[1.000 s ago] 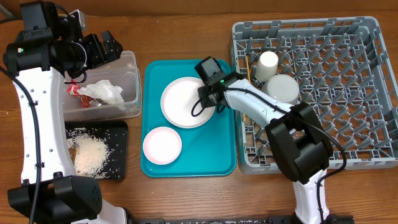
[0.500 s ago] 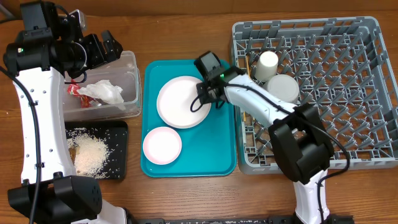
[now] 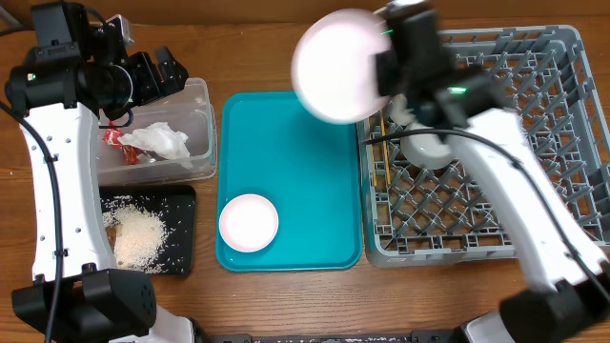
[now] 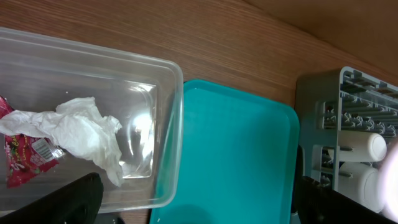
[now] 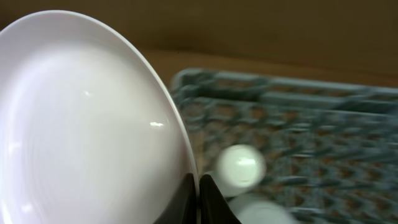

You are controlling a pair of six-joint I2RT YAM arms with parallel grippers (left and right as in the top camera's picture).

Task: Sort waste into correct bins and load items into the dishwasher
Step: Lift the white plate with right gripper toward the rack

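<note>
The rack's far rows lie below on the right in the overhead view, so my right gripper will swing to that side, turning and lowering the plate [image 3: 335, 65].
My right gripper [image 3: 386, 67] is shut on the rim of the pale pink plate [image 3: 335, 65] and holds it high, tilted, over the gap between the teal tray and the grey dish rack [image 3: 534, 191]. In the right wrist view the plate [image 5: 81, 118] fills the left and the jaws [image 5: 199, 186] pinch its edge. The white cup [image 5: 241, 167] and greyish bowl [image 3: 429, 143] lie in the rack, with chopsticks [image 3: 385, 143] at its left side. The small pink-white bowl [image 3: 249, 222] sits on the teal tray. My left gripper [image 3: 157, 71] is open above the clear tub [image 4: 149, 186], which holds the tissue [image 4: 81, 134] and red wrapper [image 4: 22, 155].
The teal serving tray [image 3: 286, 133] lies between the tub and the rack. The black tray [image 3: 181, 205] at the front left holds rice grains [image 3: 143, 233] and brown bits. Wooden table all round.
My right gripper has lifted the pink plate off the teal tray and carried it up and right toward the rack. The left arm has not moved.
</note>
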